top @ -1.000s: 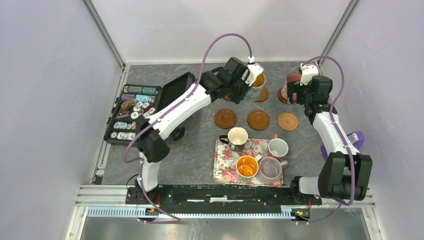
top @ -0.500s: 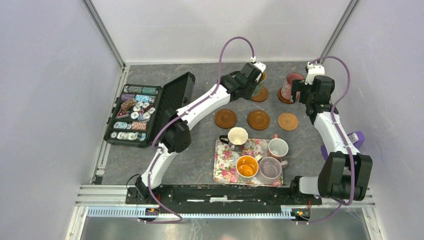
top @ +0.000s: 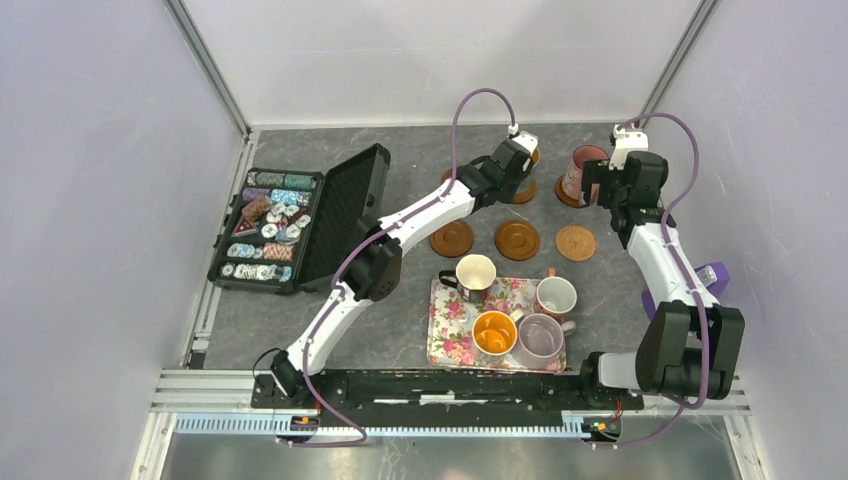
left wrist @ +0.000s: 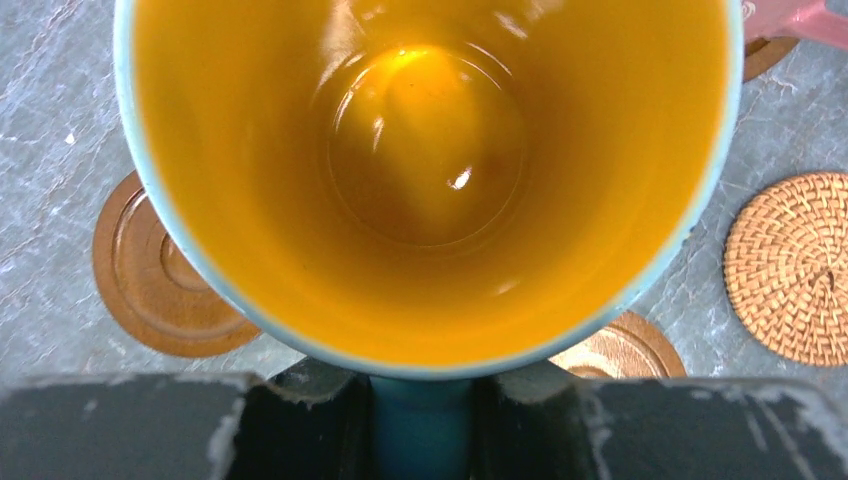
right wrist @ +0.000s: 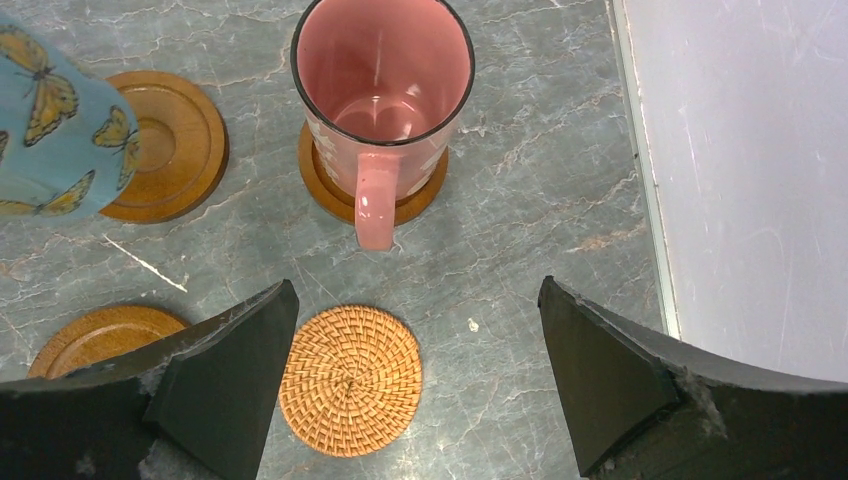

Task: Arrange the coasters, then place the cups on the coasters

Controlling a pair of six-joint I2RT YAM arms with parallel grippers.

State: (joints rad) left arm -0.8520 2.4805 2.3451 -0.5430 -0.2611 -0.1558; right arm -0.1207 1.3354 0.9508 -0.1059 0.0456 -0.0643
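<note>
My left gripper next lowers the blue butterfly cup onto the brown coaster (top: 525, 193) beside the pink cup and releases the handle, since that coaster lies empty below.
My left gripper (left wrist: 420, 388) is shut on the handle of the blue cup with the orange lining (left wrist: 430, 170), held over the back row of coasters. In the top view the left gripper (top: 517, 162) hides that cup above a brown coaster (top: 522, 192). The blue butterfly cup (right wrist: 45, 130) overlaps the left edge of a brown coaster (right wrist: 165, 140); whether they touch I cannot tell. The pink cup (right wrist: 382, 90) stands on its own coaster (right wrist: 425, 200). My right gripper (right wrist: 415, 290) is open and empty above the tan woven coaster (right wrist: 350, 380).
A floral tray (top: 448, 325) near the front holds several cups. Two brown coasters (top: 452, 238) (top: 517, 239) lie beside the woven coaster (top: 575, 243). An open black case of poker chips (top: 268, 225) sits at the left. The right wall (right wrist: 740, 150) is close.
The left arm has stretched farther back and to the right, carrying the blue cup over the back-middle coaster. The right arm has barely moved.
</note>
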